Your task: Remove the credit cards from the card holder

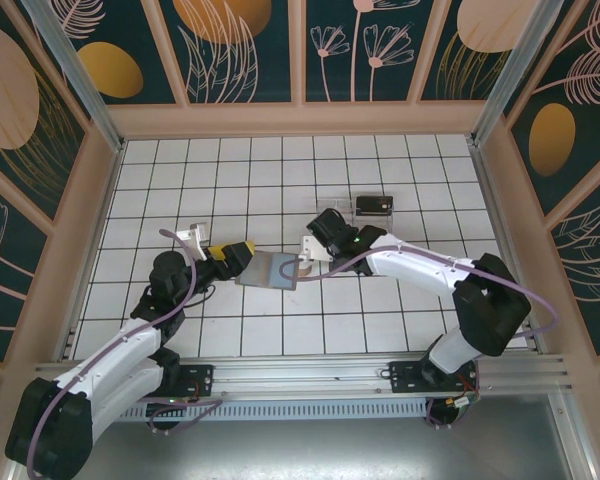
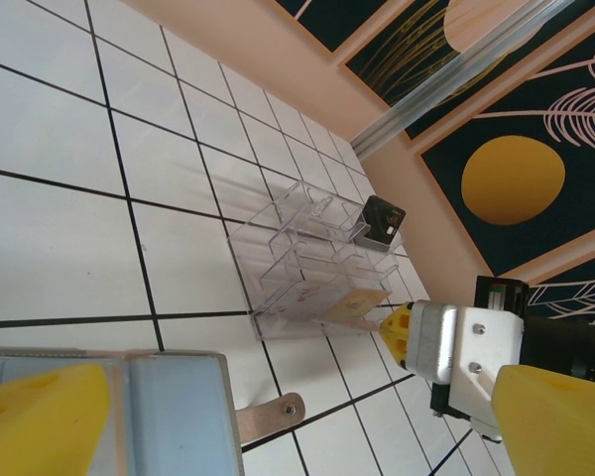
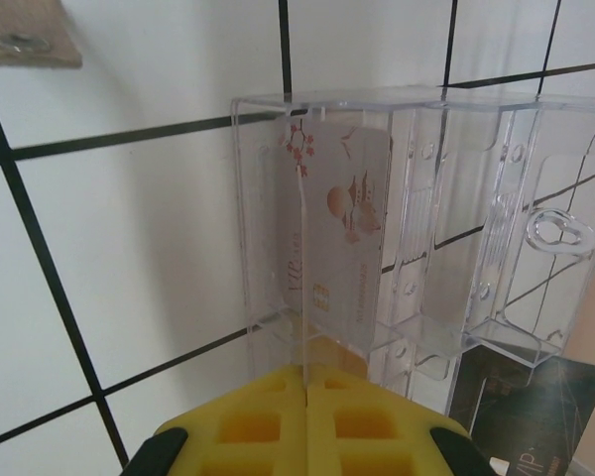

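The right gripper moves outward next and releases the tan-gold credit card (image 3: 337, 238), which already stands between the sides of the clear tray's near section.
The card holder (image 1: 270, 270) lies flat on the tiles, a grey wallet with its tan strap tab (image 2: 273, 418) pointing right. My left gripper (image 1: 240, 257) is open at its left edge. In the left wrist view its blue-grey panel (image 2: 169, 412) rests against one yellow finger (image 2: 40, 416), and the other finger (image 2: 565, 416) stands far off to the right. My right gripper (image 3: 307, 382) is shut on a tan-gold credit card (image 3: 337, 238). That card stands on edge inside a compartment of the clear tray (image 3: 496, 198). A dark credit card (image 2: 382, 220) sits at the tray's far end.
The clear plastic tray (image 1: 372, 207) stands behind and to the right of the wallet, with the right gripper (image 1: 340, 220) at its near end. Wooden walls (image 1: 300, 120) ring the white tiled floor, with open tiles at the left and back.
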Controlling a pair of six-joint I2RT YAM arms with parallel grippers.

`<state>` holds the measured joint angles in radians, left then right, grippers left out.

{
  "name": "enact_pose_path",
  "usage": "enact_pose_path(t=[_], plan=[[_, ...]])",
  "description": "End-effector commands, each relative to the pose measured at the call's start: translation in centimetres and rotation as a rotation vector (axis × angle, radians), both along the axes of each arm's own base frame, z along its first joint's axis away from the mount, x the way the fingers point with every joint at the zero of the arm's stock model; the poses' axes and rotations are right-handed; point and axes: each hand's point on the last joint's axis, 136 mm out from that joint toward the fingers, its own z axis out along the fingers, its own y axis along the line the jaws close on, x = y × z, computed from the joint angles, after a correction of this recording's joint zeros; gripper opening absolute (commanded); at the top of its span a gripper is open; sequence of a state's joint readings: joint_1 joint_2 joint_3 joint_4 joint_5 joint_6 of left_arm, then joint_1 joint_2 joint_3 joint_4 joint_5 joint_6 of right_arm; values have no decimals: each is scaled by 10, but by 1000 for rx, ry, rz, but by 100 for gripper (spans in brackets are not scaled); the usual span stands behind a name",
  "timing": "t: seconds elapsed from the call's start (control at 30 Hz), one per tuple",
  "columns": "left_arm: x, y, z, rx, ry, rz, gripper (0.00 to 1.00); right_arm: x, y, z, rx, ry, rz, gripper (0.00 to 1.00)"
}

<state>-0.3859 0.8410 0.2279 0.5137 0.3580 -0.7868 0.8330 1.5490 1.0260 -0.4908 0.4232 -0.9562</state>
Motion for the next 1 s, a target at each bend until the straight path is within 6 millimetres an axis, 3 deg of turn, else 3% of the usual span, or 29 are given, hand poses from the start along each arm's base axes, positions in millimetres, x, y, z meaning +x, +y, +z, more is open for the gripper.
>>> enact_pose_path(t=[0.0,0.23,0.63,0.97], plan=[[-2,-2,4,-18,-16,-12,98,15,4,5,-23,-37,16,0],[-1,-2,1,-13,-6,-10,99,28,17,2,8,-46,23,0],[-2,-6,-1,-20,9,-33,99,37,10,-15,39,-16,-14,0],[-2,-6,-3,-20,13,-34,99,38,18,-30,68,16,-31,0]])
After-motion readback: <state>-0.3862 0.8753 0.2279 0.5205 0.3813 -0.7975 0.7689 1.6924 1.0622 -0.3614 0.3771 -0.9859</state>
